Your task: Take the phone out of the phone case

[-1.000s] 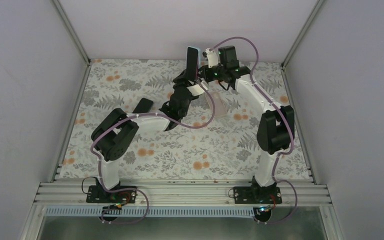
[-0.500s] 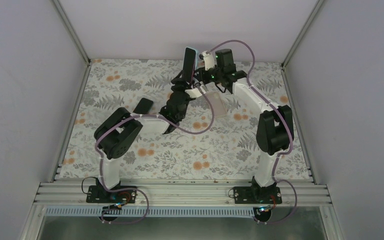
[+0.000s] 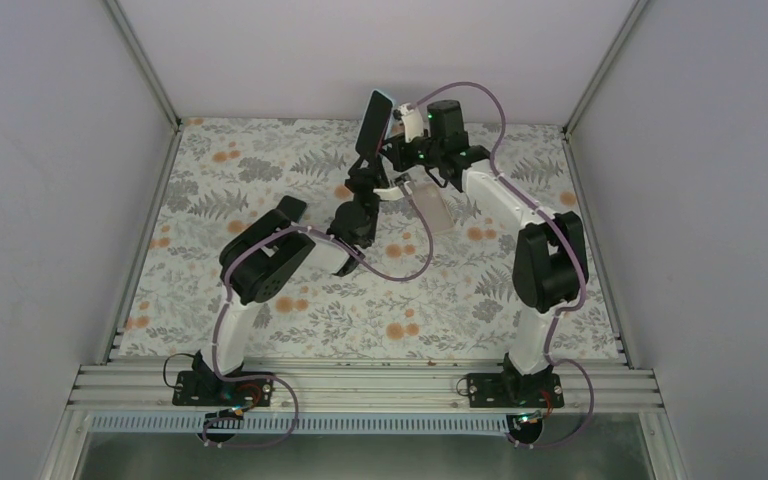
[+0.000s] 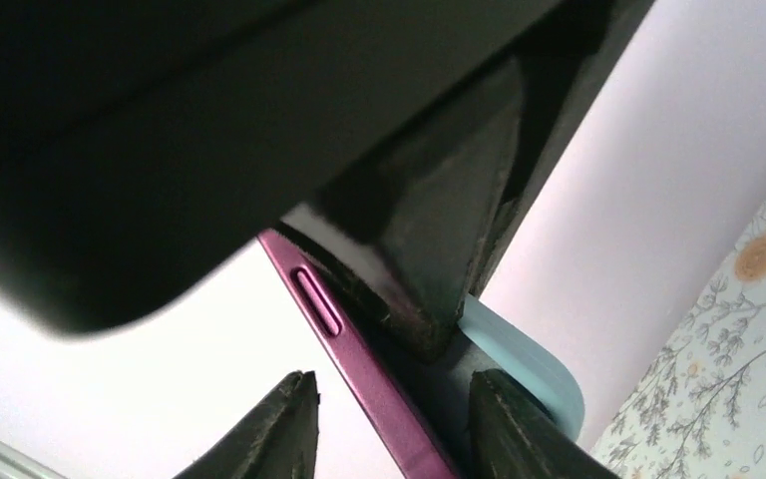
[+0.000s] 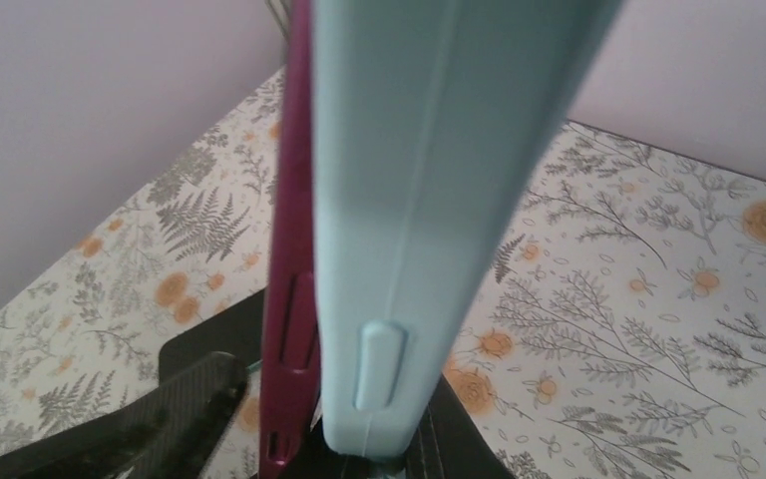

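Note:
Next, my right gripper draws back and down to release the blue case (image 5: pixel 429 200) beside the beige phone case, since that bare tabletop lies below and back of the gripper.
The magenta phone (image 3: pixel 373 122) stands upright in the air at the far middle of the table, with a light blue case on its back. In the right wrist view the case (image 5: pixel 429 200) has peeled away from the phone's edge (image 5: pixel 294 299) along its length. My right gripper (image 3: pixel 400 150) is shut on the lower end of the case. My left gripper (image 4: pixel 399 429) is open around the phone's magenta edge (image 4: pixel 359 389). Its left finger (image 4: pixel 284 429) stands apart from that edge. The blue case (image 4: pixel 529 369) shows behind the right finger.
A flat black object (image 3: pixel 288 208) lies on the floral tabletop, partly behind my left arm. A beige phone case (image 3: pixel 432 205) lies under my right forearm. Grey walls and metal rails enclose the table on three sides.
My left arm's elbow has swung right and towards the back. The phone's top has tilted slightly right. My right gripper has shifted a little left, holding the case.

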You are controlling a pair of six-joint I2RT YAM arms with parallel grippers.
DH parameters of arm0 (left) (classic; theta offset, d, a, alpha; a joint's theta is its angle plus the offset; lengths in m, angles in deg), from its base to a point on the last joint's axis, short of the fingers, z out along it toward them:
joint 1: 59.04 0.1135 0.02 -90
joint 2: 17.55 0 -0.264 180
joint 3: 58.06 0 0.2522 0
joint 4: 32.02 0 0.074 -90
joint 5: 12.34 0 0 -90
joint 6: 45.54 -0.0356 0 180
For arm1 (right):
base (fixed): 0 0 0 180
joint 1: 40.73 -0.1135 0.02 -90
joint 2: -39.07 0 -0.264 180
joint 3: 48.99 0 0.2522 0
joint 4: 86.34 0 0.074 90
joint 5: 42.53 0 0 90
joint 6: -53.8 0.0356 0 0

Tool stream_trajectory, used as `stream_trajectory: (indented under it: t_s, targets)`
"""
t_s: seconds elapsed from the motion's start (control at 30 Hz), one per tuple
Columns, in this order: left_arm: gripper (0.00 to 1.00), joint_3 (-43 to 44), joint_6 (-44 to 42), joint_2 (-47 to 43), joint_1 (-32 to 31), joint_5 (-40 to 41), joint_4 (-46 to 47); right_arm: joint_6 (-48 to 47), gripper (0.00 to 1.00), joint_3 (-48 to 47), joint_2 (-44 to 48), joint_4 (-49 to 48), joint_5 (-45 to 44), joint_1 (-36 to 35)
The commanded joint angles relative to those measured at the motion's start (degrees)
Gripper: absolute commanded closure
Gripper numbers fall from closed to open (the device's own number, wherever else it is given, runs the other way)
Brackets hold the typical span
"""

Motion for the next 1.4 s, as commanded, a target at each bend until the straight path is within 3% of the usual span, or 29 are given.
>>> stream_trajectory:
  t_s: [0.0,0.1,0.27,0.37,0.5,0.9,1.17,1.37]
  targets:
    - [0.65,0.7,-1.9,-5.1,3.0,1.9,11.8,-2.1,0.97,2.1,0.2,11.6,6.7,-2.8]
    - [0.71,-0.1,-1.5,-6.2,3.0,1.8,11.7,-2.4,0.97,1.7,0.0,11.8,5.4,-2.7]
    - [0.92,-1.1,-0.7,-7.7,2.8,2.0,10.8,-3.1,0.97,1.0,-0.1,12.6,2.1,-2.4]
    - [0.97,-2.2,-0.1,-9.1,2.4,2.4,10.6,-3.8,0.97,-0.1,-0.2,13.1,-0.5,-1.7]
    - [0.98,-5.0,3.1,-12.8,2.0,2.7,7.6,-6.6,0.97,-2.6,-1.0,14.8,-5.9,-0.8]
    - [0.98,-9.0,16.8,-26.5,1.3,2.7,-15.1,-13.0,0.97,-2.7,0.7,16.3,-17.7,0.0]
    - [0.98,-14.7,14.8,-31.0,0.7,4.4,-17.8,-14.3,0.97,-0.3,1.6,19.7,-15.5,3.3]
    - [0.98,-23.0,10.1,-35.2,-1.9,7.5,-20.0,-19.9,0.96,1.9,2.9,30.6,-8.8,6.3]
